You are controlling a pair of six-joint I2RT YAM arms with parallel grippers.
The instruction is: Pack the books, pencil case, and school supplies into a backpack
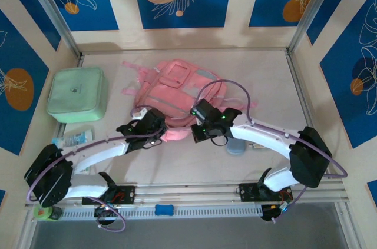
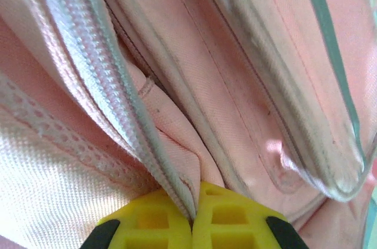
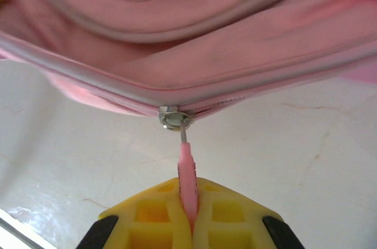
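The zipper edge [image 3: 306, 76] runs past the slider [image 3: 175, 118] beside my right gripper toward the pencil case. Next, that gripper needs to pull the zipper's pull along it that way and let go.
The pink backpack [image 1: 177, 90] lies flat in the middle of the table, its opening toward the arms. My left gripper [image 1: 154, 128] is at its near left edge, and its yellow fingers [image 2: 153, 222] are shut on the backpack's zipper edge [image 2: 171, 178]. My right gripper [image 1: 198, 124] is at the near right edge, shut on the pink zipper pull [image 3: 187, 169], which hangs from the metal slider [image 3: 175, 118]. The grey-blue pencil case [image 1: 235, 146] lies partly under my right forearm. The books are out of view.
A mint-green lidded box [image 1: 78, 94] stands at the left, with a small pale tube [image 1: 76, 138] just in front of it. A blue piece [image 1: 165, 209] rests on the front rail. Metal posts and patterned walls close in the table.
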